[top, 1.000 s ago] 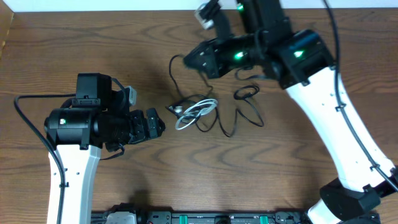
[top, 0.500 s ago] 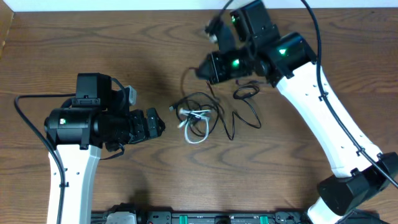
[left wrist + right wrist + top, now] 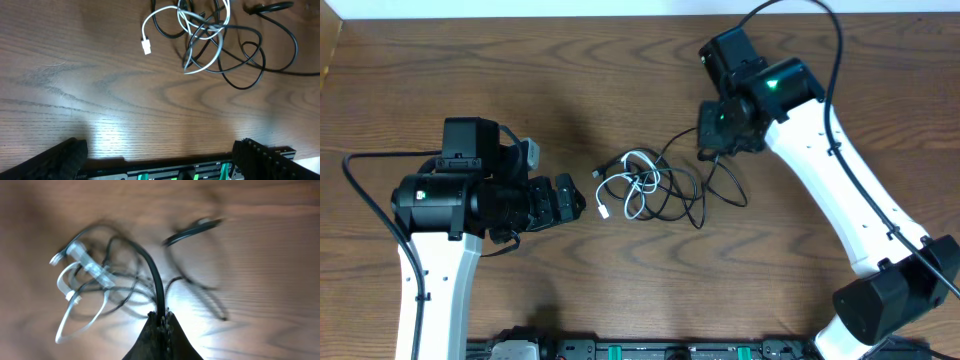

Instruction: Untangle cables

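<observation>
The held black cable (image 3: pixel 152 277) is in the tangle. My right gripper should lift it high while tilting, then open while still high over the far side of the tangle, to get it out.
The cables lie as one loose tangle (image 3: pixel 650 188) in the middle of the wooden table. A short white cable (image 3: pixel 632 185) loops through several thin black ones (image 3: pixel 695 205). My right gripper (image 3: pixel 713 148) hangs at the tangle's back right, shut on a black cable. In the right wrist view, that black cable (image 3: pixel 152 277) runs up out of the pinched tips of the right gripper (image 3: pixel 161 316), with the white cable (image 3: pixel 80 292) blurred to the left. My left gripper (image 3: pixel 572 200) is open, left of the tangle and apart from it. In the left wrist view, the white cable (image 3: pixel 210 30) and its plug (image 3: pixel 146 46) lie far ahead of the left gripper (image 3: pixel 160 162).
A black rail with green parts (image 3: pixel 650 350) runs along the table's front edge and shows as the rail (image 3: pixel 190 172) in the left wrist view. The right arm (image 3: pixel 850 170) reaches across the table's right side. Bare wood (image 3: pixel 520 80) lies behind the left arm.
The right gripper has moved right and toward the front, still holding the black cable. The tangle has shifted and its loops have rearranged. The left arm has not moved.
</observation>
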Robot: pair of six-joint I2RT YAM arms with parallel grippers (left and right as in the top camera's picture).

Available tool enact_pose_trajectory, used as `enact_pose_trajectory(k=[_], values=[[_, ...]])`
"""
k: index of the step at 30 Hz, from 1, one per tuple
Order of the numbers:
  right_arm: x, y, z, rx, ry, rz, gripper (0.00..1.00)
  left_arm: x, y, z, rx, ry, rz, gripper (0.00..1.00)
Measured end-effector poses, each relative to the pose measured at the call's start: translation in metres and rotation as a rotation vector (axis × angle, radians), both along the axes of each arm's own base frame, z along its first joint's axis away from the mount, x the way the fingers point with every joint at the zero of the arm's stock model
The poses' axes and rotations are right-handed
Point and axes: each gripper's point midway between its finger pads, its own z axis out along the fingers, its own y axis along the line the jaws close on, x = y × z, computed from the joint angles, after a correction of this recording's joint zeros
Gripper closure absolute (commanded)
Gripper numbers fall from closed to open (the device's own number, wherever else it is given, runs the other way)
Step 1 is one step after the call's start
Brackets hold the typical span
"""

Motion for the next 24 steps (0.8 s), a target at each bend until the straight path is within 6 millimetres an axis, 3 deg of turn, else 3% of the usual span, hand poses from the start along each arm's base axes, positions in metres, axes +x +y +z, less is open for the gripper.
enact_pose_trajectory(k=[5,7,10,15,18,21,24], values=[[-0.005,0.062,0.023,0.297,-0.017,0.249,0.99,0.0,0.0,0.0,0.0,0.0,0.0,0.02],[-0.005,0.083,0.044,0.422,-0.047,0.326,0.99,0.0,0.0,0.0,0.0,0.0,0.0,0.02],[-0.002,0.099,0.095,0.57,-0.125,0.406,0.99,0.0,0.0,0.0,0.0,0.0,0.0,0.02],[0.001,0.091,0.197,0.685,-0.335,0.467,0.98,0.0,0.0,0.0,0.0,-0.002,0.0,0.02],[-0.006,0.079,0.244,0.685,-0.46,0.473,0.99,0.0,0.0,0.001,0.0,-0.002,0.0,0.02],[-0.016,0.063,0.273,0.637,-0.552,0.442,0.98,0.0,0.0,0.001,0.0,-0.002,0.0,0.02],[-0.026,0.052,0.282,0.584,-0.588,0.408,0.99,0.0,0.0,0.001,0.0,-0.002,0.0,0.02]])
